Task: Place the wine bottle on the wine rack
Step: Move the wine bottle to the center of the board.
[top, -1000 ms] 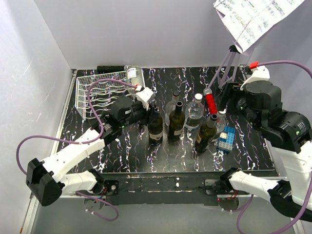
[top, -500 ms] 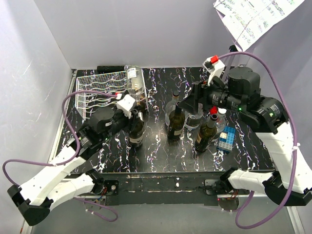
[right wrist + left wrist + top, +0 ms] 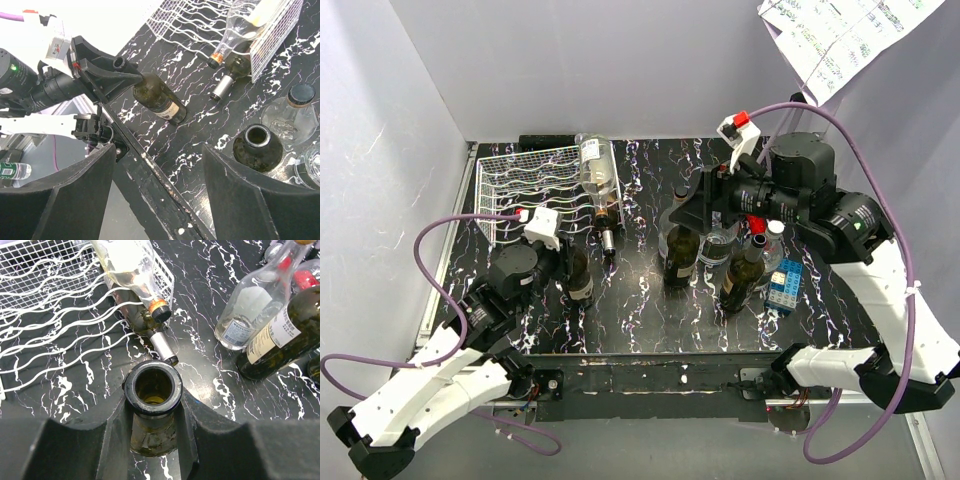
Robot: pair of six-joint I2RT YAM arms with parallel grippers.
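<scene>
The held bottle's neck (image 3: 573,252) lies below my empty right gripper and to its left in the top view, so the gripper will swing over and lower around it next.
A dark green wine bottle (image 3: 578,280) stands roughly upright left of centre, and my left gripper (image 3: 567,262) is shut on its neck. The left wrist view looks down into its open mouth (image 3: 152,386), with the fingers (image 3: 114,430) pressed on both sides of the neck. The white wire wine rack (image 3: 525,190) lies at the back left, beyond the held bottle. A clear bottle (image 3: 597,162) lies along its right side, and a dark bottle (image 3: 150,330) rests beside it, neck toward me. My right gripper (image 3: 157,195) hangs open over the standing bottles, holding nothing.
In the middle of the table stand two dark bottles (image 3: 680,252) (image 3: 744,278) and clear bottles (image 3: 720,240). A blue block (image 3: 785,285) sits to their right. The table's front rail (image 3: 165,180) runs along its near edge. White walls close in the left and back sides.
The left arm has drawn the held bottle leftward and nearer, away from the cluster. The right arm has swung in from the right, over the standing bottles.
</scene>
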